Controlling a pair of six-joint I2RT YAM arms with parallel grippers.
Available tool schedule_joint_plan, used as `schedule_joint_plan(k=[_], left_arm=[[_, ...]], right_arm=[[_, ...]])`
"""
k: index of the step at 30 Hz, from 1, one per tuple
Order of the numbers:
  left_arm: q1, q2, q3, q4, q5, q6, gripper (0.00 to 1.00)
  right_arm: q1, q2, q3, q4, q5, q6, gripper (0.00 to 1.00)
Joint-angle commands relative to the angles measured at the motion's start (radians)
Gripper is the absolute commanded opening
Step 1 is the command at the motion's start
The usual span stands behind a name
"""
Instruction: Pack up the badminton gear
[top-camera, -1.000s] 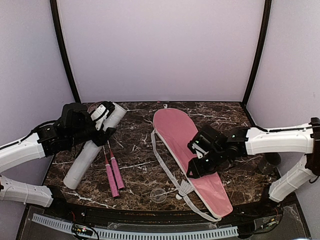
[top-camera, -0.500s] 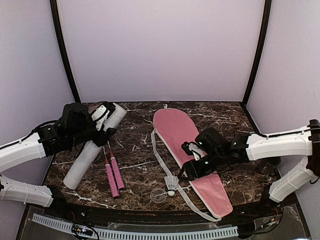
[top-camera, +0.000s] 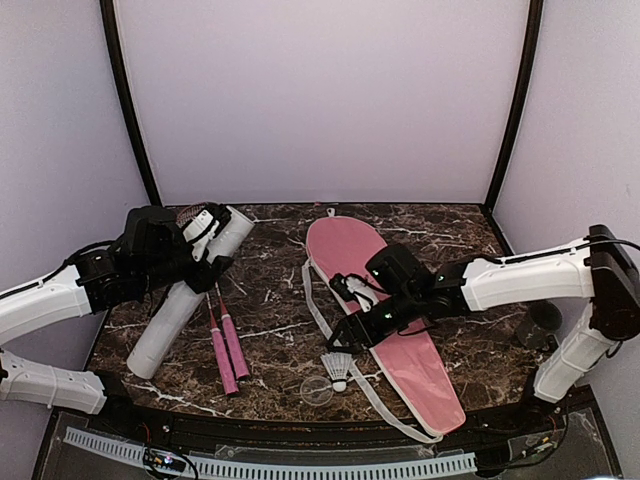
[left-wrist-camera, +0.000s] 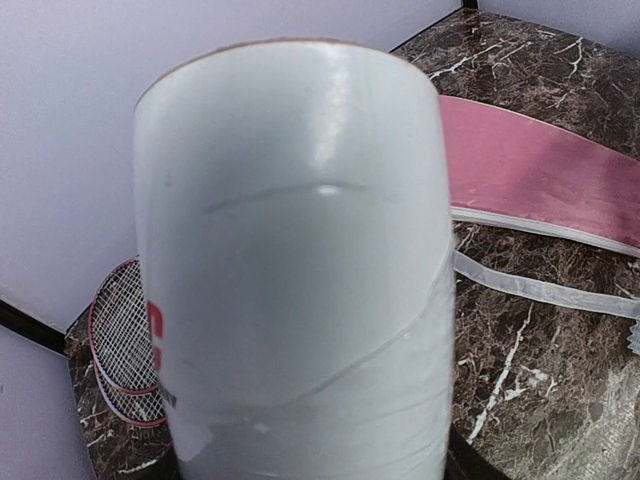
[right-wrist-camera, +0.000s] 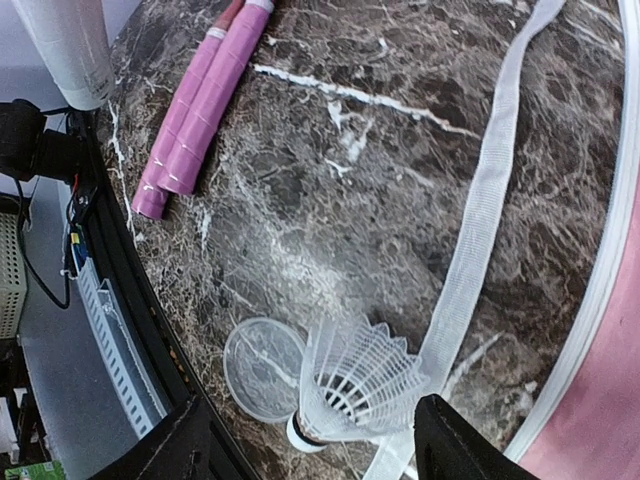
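Observation:
The white shuttlecock lies below, skirt toward my right gripper's spread fingers, which should lower onto its skirt edge and close.
My left gripper (top-camera: 205, 250) is shut on the long white tube (top-camera: 185, 295), which fills the left wrist view (left-wrist-camera: 290, 250). Two red-framed rackets lie under the tube, with their heads (left-wrist-camera: 120, 340) behind it and their pink handles (top-camera: 228, 348) on the table. The pink bag (top-camera: 375, 285) lies at the centre right. My right gripper (top-camera: 350, 335) is open just above one white shuttlecock (top-camera: 340, 368). In the right wrist view the shuttlecock (right-wrist-camera: 355, 385) lies between my spread fingers on the table, beside the bag's white strap (right-wrist-camera: 490, 200). No other shuttlecocks show.
A clear round lid (top-camera: 317, 390) lies by the shuttlecock near the table's front edge, also in the right wrist view (right-wrist-camera: 262, 368). The bag's strap (top-camera: 320, 315) loops along its left side. A grey cable track (top-camera: 270, 465) runs below the front edge.
My right arm has swung left across the bag. The shuttlecock has shifted left from the bag's edge to beside the clear lid. My left arm and the tube have not moved.

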Motion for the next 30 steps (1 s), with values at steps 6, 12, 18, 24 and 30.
schedule_joint_plan(k=[6, 12, 18, 24, 30], left_arm=[[0.003, -0.012, 0.016, 0.007, 0.010, 0.010, 0.60], [0.003, -0.013, 0.016, 0.007, 0.013, 0.009, 0.60], [0.003, -0.008, 0.019, 0.007, 0.019, 0.007, 0.60], [0.004, -0.005, 0.019, 0.005, 0.019, 0.007, 0.60], [0.004, -0.005, 0.017, 0.006, 0.024, 0.006, 0.60]], right_arm=[[-0.004, 0.137, 0.070, 0.036, -0.088, -0.103, 0.70], [-0.004, 0.099, 0.013, 0.000, -0.086, -0.090, 0.58], [-0.004, 0.036, -0.058, 0.002, -0.099, -0.056, 0.38], [-0.005, 0.030, -0.087, 0.015, -0.102, -0.038, 0.18], [-0.006, -0.002, -0.100, 0.049, -0.121, -0.012, 0.00]])
